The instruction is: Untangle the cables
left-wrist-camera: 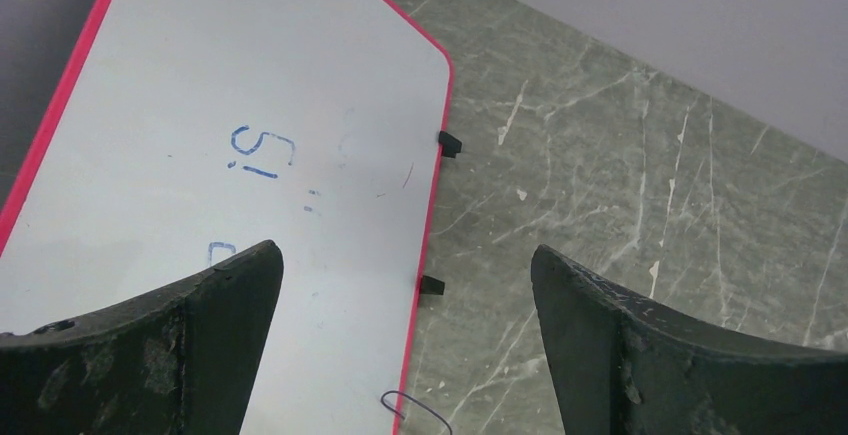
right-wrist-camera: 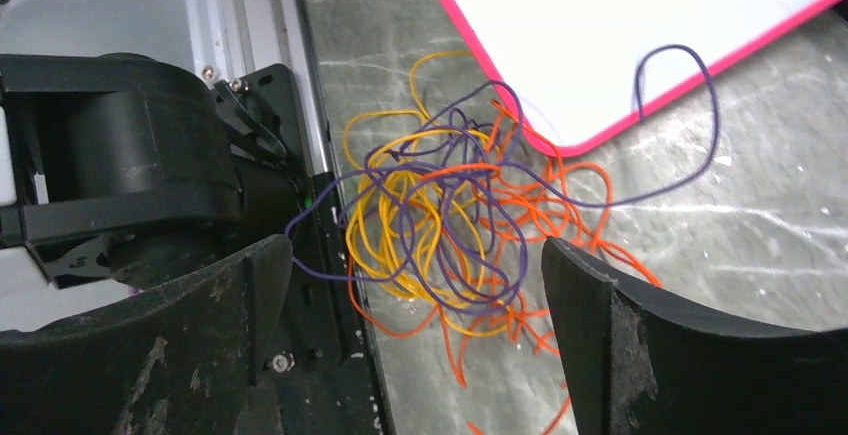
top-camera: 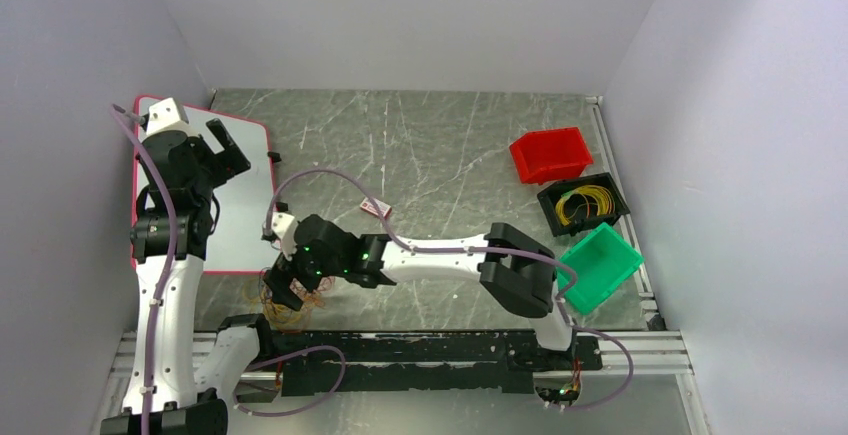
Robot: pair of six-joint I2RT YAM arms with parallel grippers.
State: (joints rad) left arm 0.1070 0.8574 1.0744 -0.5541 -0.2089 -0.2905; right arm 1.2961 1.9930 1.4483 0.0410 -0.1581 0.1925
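Observation:
The right gripper lowers open fingers around the heap's purple and yellow cable pieces next and closes, as they bunch below it by the front bar.
The cables (right-wrist-camera: 450,225) lie in one tangled heap of thin orange, yellow and purple wires, on the grey table by the corner of a red-edged whiteboard (right-wrist-camera: 620,15). A purple loop reaches up onto the board. In the top view the cables (top-camera: 300,302) sit near the front rail, partly hidden under my right gripper (top-camera: 283,290). That right gripper (right-wrist-camera: 415,255) hovers just above the heap, open, with nothing between its fingers. My left gripper (top-camera: 228,150) is raised over the whiteboard (top-camera: 245,195), far from the heap. The left gripper (left-wrist-camera: 405,255) is open and empty.
At the right side stand a red bin (top-camera: 550,155), a black bin (top-camera: 583,205) holding coiled yellow wires, and a green bin (top-camera: 598,267). A small pink item (top-camera: 375,207) lies mid-table. The black front rail (right-wrist-camera: 330,285) and the left arm's base border the heap.

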